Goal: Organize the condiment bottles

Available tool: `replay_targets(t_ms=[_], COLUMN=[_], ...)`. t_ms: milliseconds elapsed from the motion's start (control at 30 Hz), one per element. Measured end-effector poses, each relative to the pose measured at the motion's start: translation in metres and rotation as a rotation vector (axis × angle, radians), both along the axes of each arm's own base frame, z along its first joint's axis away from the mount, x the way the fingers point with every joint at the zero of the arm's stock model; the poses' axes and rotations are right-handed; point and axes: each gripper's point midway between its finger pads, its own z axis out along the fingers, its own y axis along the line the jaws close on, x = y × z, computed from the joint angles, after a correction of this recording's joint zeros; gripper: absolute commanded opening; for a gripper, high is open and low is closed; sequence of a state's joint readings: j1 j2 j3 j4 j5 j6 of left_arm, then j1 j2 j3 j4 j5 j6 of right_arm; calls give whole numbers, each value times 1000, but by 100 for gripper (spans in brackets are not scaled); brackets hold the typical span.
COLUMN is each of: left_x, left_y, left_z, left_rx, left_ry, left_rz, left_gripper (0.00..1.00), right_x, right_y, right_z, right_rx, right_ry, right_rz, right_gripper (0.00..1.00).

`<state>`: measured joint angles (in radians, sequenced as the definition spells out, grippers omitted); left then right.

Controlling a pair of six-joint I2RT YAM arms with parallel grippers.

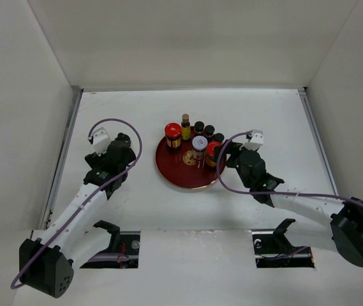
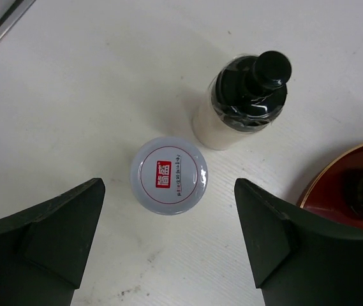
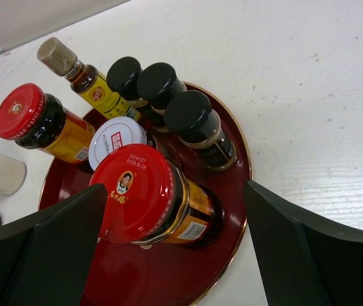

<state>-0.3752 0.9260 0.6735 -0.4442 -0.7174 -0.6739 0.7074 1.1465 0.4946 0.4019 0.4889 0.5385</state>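
I should next lower my left gripper, fingers open, around the white-lidded jar's round lid (image 2: 169, 176), then close: this jar still stands on the tabletop outside the tray.
A round red tray (image 1: 184, 178) holds several condiment bottles: a red-capped jar (image 1: 173, 134), a slim yellow bottle (image 1: 185, 125), three black-capped bottles (image 1: 208, 132), a white-lidded jar (image 1: 199, 146) and a second red-capped jar (image 1: 213, 152). My right gripper (image 3: 175, 245) is open, with that red-capped jar (image 3: 140, 191) just beyond its fingertips. My left gripper (image 2: 168, 252) is open and empty over the table, left of the tray. Just ahead of it stand a white-lidded jar (image 2: 168, 175) and a pale black-capped bottle (image 2: 245, 102). The left gripper (image 1: 117, 150) hides this jar in the top view, but the bottle's black cap shows past it.
The tray rim (image 2: 337, 175) lies close to the right of the left gripper. White walls enclose the table on three sides. A metal rail (image 1: 63, 153) runs along the left edge. Two cut-outs sit at the near edge by the arm bases.
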Motion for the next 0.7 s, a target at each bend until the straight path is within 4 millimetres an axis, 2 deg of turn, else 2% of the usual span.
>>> replay_targets(t_ms=[300, 700], left_x=[10, 11], left_y=[-5, 4], left_z=[-41, -57], left_rx=[13, 14], left_ry=[118, 133], left_rz=[-18, 16], left_gripper=[84, 78], right_x=[-1, -1], right_y=[3, 3], right_z=[-4, -4], right_rx=[-9, -8], right_ry=[10, 8], right_rz=[8, 9], right_gripper=[94, 95])
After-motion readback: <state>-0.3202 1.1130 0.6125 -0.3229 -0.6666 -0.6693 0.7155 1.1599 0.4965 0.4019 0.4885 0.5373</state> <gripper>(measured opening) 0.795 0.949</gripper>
